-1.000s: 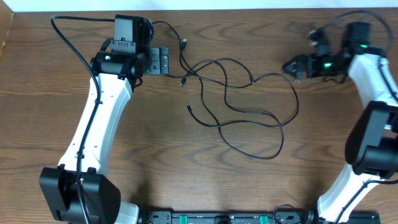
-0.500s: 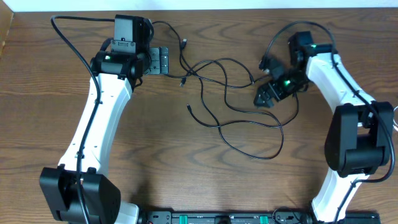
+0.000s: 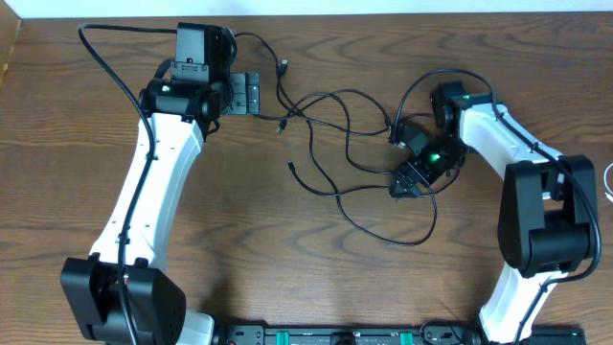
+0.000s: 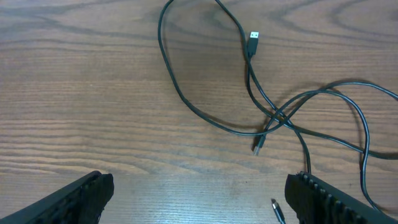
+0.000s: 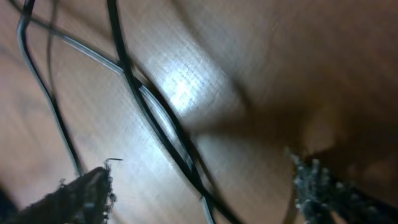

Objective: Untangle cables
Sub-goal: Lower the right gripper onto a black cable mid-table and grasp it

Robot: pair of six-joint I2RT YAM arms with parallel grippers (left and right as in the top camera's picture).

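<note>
My right gripper should next stay low over the loops and close its spread fingers on the black cable.
The cables (image 3: 345, 144) are thin black wires, looped and crossed over each other in the middle of the wooden table. My left gripper (image 3: 251, 94) stands open at the back left beside their left ends. In the left wrist view (image 4: 199, 202) nothing lies between its fingers. A USB plug (image 4: 254, 38) and a crossing of cables (image 4: 273, 118) lie ahead of it. My right gripper (image 3: 404, 182) is low over the right-hand loops, open. In the right wrist view (image 5: 202, 186) black cables (image 5: 161, 124) run across the wood between its spread fingers (image 5: 81, 193).
A bit of white wire (image 3: 608, 182) shows at the table's right edge. The left arm's own thick black cord (image 3: 110, 67) loops at the back left. A black bar (image 3: 335, 335) lines the front edge between the two arm bases.
My right arm has swung from the back right corner leftward and down onto the right side of the cables. The left arm and the cables have not moved.
</note>
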